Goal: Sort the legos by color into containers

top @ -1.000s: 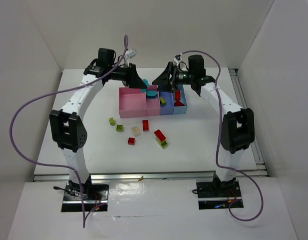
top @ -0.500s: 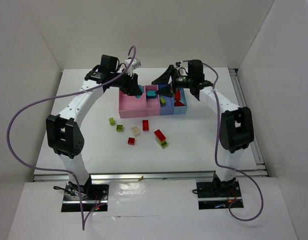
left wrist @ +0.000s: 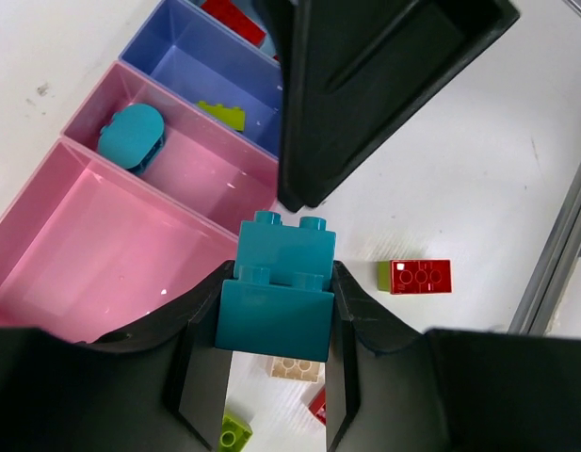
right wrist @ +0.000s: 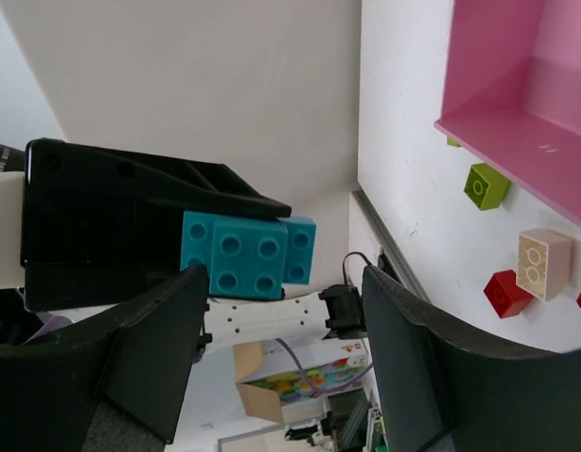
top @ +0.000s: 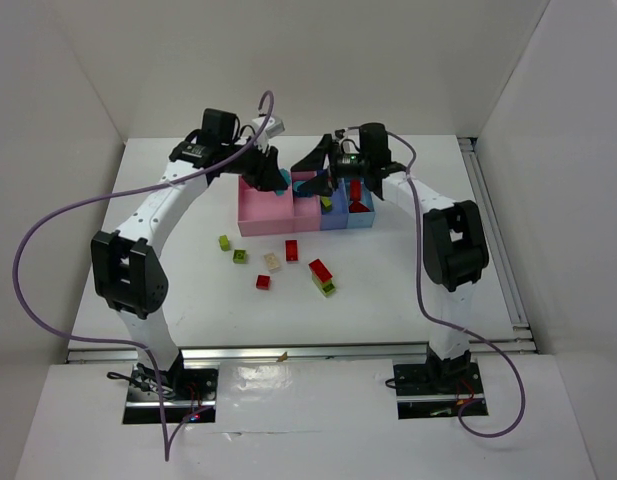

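Note:
It's too early to lower my left gripper to the narrow pink bin (top: 307, 213) (left wrist: 201, 171) and release, because it holds two cyan bricks joined together, which my open right gripper should next help pull apart.
My left gripper (left wrist: 282, 282) is shut on a stack of two cyan legos (left wrist: 279, 299), held in the air over the containers (top: 250, 212). In the top view that gripper (top: 272, 174) hangs above the wide pink bin's back edge. My right gripper (right wrist: 285, 280) stands open, facing the cyan stack (right wrist: 245, 254) from close by without touching it. One of its fingers (left wrist: 365, 85) covers part of the blue bins. A rounded cyan piece (left wrist: 132, 137) lies in the narrow pink bin (left wrist: 191, 174). A yellow-green brick (left wrist: 222, 114) lies in the blue bin.
Loose legos lie on the table in front of the bins: two yellow-green (top: 225, 242) (top: 239, 256), a beige one (top: 273, 262), two red (top: 291, 250) (top: 263, 282) and a red and yellow-green stack (top: 322, 277). A red brick (top: 357, 192) sits in the far right blue bin.
The right gripper has swung left to meet the left gripper. The left gripper shifted slightly right with the cyan stack still in it.

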